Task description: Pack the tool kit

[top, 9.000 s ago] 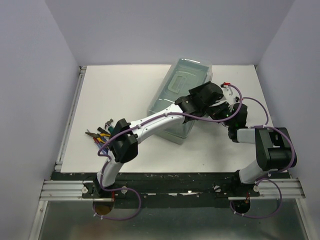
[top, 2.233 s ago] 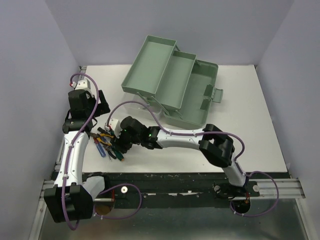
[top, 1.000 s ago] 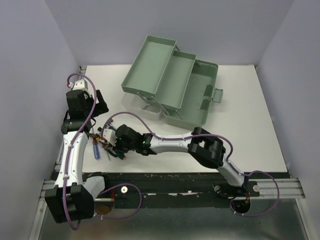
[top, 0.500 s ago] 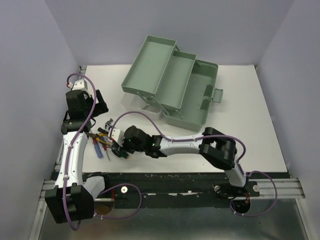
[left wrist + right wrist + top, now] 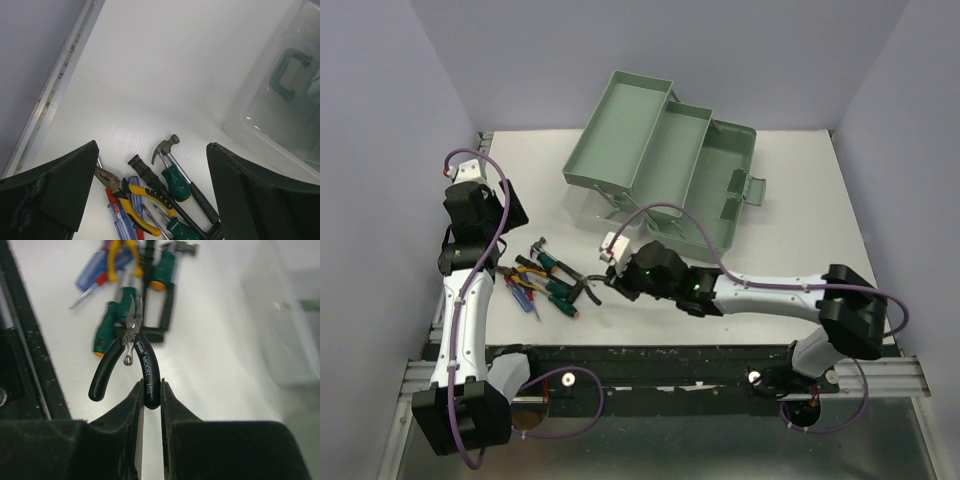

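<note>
The right gripper moves the small black-handled pliers outward over the bottom of the toolbox's middle tray next and releases them, since the middle tray stands open and empty.
The pale green toolbox (image 5: 720, 195) stands open at the back, its tiered trays (image 5: 635, 140) fanned out to the left. Its translucent lid (image 5: 280, 95) lies open beneath the trays. A hammer (image 5: 167, 146), yellow-handled pliers (image 5: 137, 195) and green-handled screwdrivers (image 5: 176, 176) lie in a pile (image 5: 538, 280) at the near left. My right gripper (image 5: 151, 386) is shut on one handle of small black-handled pliers (image 5: 142, 357), held just right of the pile (image 5: 584, 291). My left gripper (image 5: 151, 150) hangs open above the pile, holding nothing.
A metal rail (image 5: 52, 95) runs along the table's left edge. The black frame (image 5: 22, 355) at the near edge lies close to the held pliers. Blue and red screwdrivers (image 5: 120, 220) lie at the pile's left side. Purple walls enclose the table.
My right gripper has pulled back to the right from the tool pile, carrying the black-handled pliers with it. The left arm has drawn slightly back and left.
</note>
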Motion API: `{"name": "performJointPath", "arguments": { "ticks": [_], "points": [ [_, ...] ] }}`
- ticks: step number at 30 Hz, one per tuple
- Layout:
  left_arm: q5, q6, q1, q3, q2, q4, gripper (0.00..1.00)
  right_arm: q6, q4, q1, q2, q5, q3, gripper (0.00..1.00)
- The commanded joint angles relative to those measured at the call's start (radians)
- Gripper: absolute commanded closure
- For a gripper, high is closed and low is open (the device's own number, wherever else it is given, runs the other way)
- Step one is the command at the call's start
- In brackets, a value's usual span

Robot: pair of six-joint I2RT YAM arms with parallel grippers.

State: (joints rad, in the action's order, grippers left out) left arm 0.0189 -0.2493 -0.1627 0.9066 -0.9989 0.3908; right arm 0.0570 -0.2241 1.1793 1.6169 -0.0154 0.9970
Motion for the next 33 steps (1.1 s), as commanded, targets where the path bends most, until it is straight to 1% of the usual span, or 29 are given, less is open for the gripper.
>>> {"name": "performJointPath", "arguments": {
  "ticks": [1, 5, 7, 9, 12, 14, 15, 19, 21, 23, 25, 28, 30, 33],
  "points": [
    [0.046, 0.013, -0.014, 0.008, 0.029, -0.021, 0.01, -0.111, 0.103, -0.087, -0.191, -0.174, -0.06, 0.99],
    [0.006, -0.001, -0.012, 0.009, 0.011, -0.024, 0.01, -0.221, 0.207, -0.207, -0.314, -0.245, -0.054, 0.99],
    [-0.002, -0.004, -0.012, 0.008, 0.011, -0.027, 0.01, -0.227, 0.223, -0.23, -0.36, -0.344, -0.038, 0.99],
    [-0.005, -0.005, -0.014, 0.005, 0.014, -0.027, 0.01, -0.244, 0.284, -0.248, -0.371, -0.443, 0.007, 0.99],
    [-0.007, -0.005, -0.014, 0.008, 0.013, -0.029, 0.01, -0.348, 0.451, -0.34, -0.307, -0.419, 0.158, 0.99],
    [-0.008, -0.005, -0.012, 0.006, 0.016, -0.026, 0.01, -0.416, 0.524, -0.392, -0.247, -0.402, 0.24, 0.99],
    [-0.008, -0.005, -0.012, 0.005, 0.016, -0.027, 0.01, -0.421, 0.529, -0.411, -0.22, -0.39, 0.264, 0.99],
    [-0.014, -0.007, -0.012, 0.002, 0.02, -0.026, 0.01, -0.48, 0.61, -0.457, -0.109, -0.448, 0.397, 0.99],
    [-0.017, -0.011, -0.012, 0.0, 0.023, -0.024, 0.01, -0.505, 0.623, -0.481, -0.081, -0.454, 0.425, 1.0],
    [-0.019, -0.015, -0.012, -0.002, 0.023, -0.026, 0.01, -0.519, 0.592, -0.501, -0.058, -0.44, 0.431, 0.99],
    [-0.054, -0.024, -0.012, -0.003, 0.017, -0.032, 0.01, -0.513, 0.551, -0.503, -0.02, -0.423, 0.452, 1.0],
    [-0.076, -0.03, -0.014, 0.0, 0.006, -0.033, 0.01, -0.51, 0.575, -0.504, 0.078, -0.396, 0.532, 1.0],
    [-0.07, -0.03, -0.011, 0.002, 0.006, -0.027, 0.01, -0.507, 0.601, -0.504, 0.135, -0.402, 0.584, 1.0],
    [-0.039, -0.022, -0.012, 0.0, 0.016, -0.021, 0.01, -0.473, 0.589, -0.504, 0.179, -0.406, 0.608, 0.99]
  ]
}}
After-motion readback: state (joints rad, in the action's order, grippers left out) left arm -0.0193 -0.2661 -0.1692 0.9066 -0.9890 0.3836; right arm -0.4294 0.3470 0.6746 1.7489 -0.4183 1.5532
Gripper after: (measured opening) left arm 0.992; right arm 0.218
